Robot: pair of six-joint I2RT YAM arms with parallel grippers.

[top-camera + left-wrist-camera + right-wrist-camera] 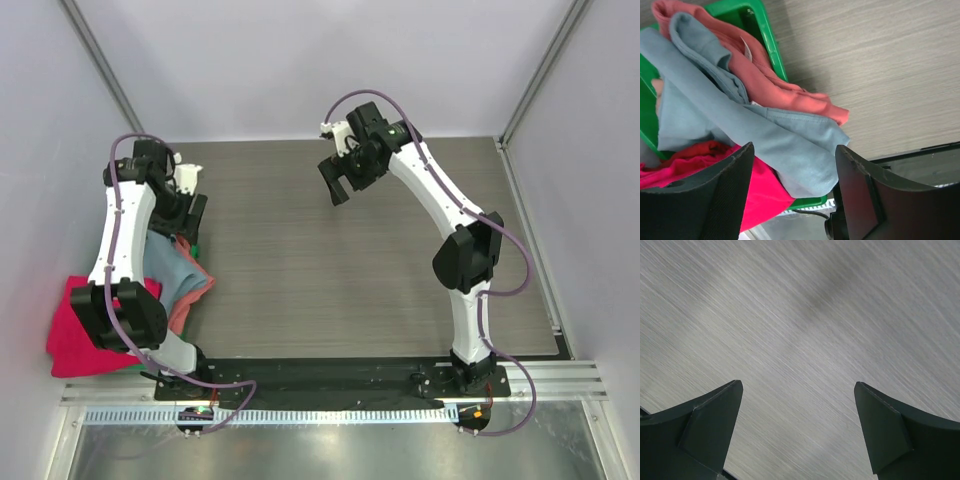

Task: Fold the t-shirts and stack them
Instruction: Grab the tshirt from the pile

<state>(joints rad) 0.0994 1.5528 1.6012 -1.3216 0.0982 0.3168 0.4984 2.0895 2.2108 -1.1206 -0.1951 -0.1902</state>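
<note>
I will lower my left gripper next and draw it back onto the slate-blue t-shirt's drooping edge [177,285] [799,157].
Three t-shirts lie heaped in and over a green bin [767,35] at the table's left edge. The slate-blue t-shirt [740,115] lies on top, the salmon-pink one [770,75] beside it spills onto the table, and the crimson-pink one [760,185] sits underneath. From above I see the blue [178,270], salmon [190,305] and crimson [75,330] cloth, partly hidden by the left arm. My left gripper [795,150] hovers open over the blue shirt's drooping fold, holding nothing. My right gripper [340,180] hangs open above bare table [800,315] near the back middle.
The wood-grain table [350,280] stretches between the arms. Grey walls close in the left, back and right sides. The bin [197,243] is mostly hidden under cloth and the left arm. A black base rail [330,375] runs along the near edge.
</note>
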